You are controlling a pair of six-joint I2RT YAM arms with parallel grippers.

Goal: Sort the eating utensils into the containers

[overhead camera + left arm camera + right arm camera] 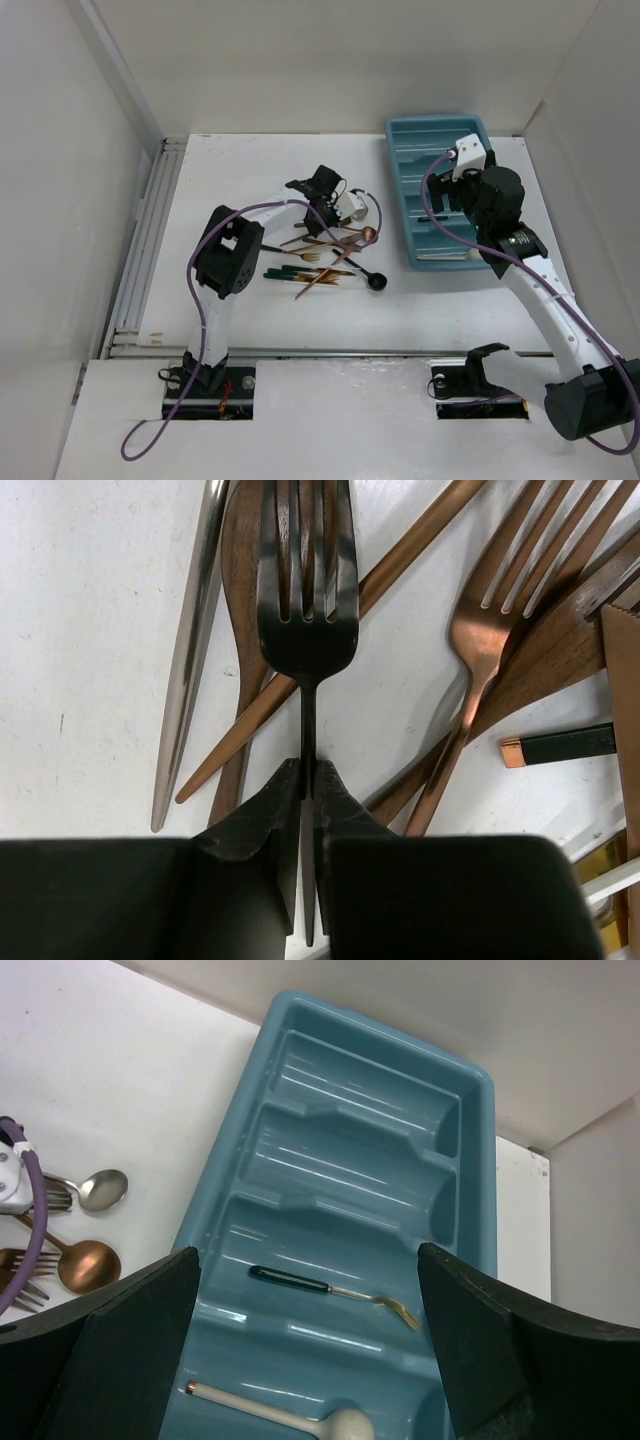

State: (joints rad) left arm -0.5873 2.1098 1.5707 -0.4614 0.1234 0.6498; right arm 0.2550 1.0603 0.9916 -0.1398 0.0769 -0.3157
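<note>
The black fork (305, 600) will be lifted next by my left gripper, moved right in the top view over the gold fork's section and released there, since a fork lies there.
My left gripper (322, 197) is over the far side of the utensil pile (335, 258). In the left wrist view it (308, 780) is shut on the thin handle of a black fork (305, 600), which lies among copper forks (480, 650) and sticks. My right gripper (478, 190) hovers open and empty over the teal tray (400, 150), its jaws wide apart (308, 1253). In the tray (230, 1160), a dark green-handled gold fork (330, 1288) lies in one compartment. A cream-white spoon (280, 1412) lies in the nearest compartment.
A black round-headed spoon (376, 282) lies at the near right of the pile. A copper spoon (85, 1263) and a silver spoon (100, 1190) lie left of the tray. White walls enclose the table; a rail runs along its left edge (150, 240).
</note>
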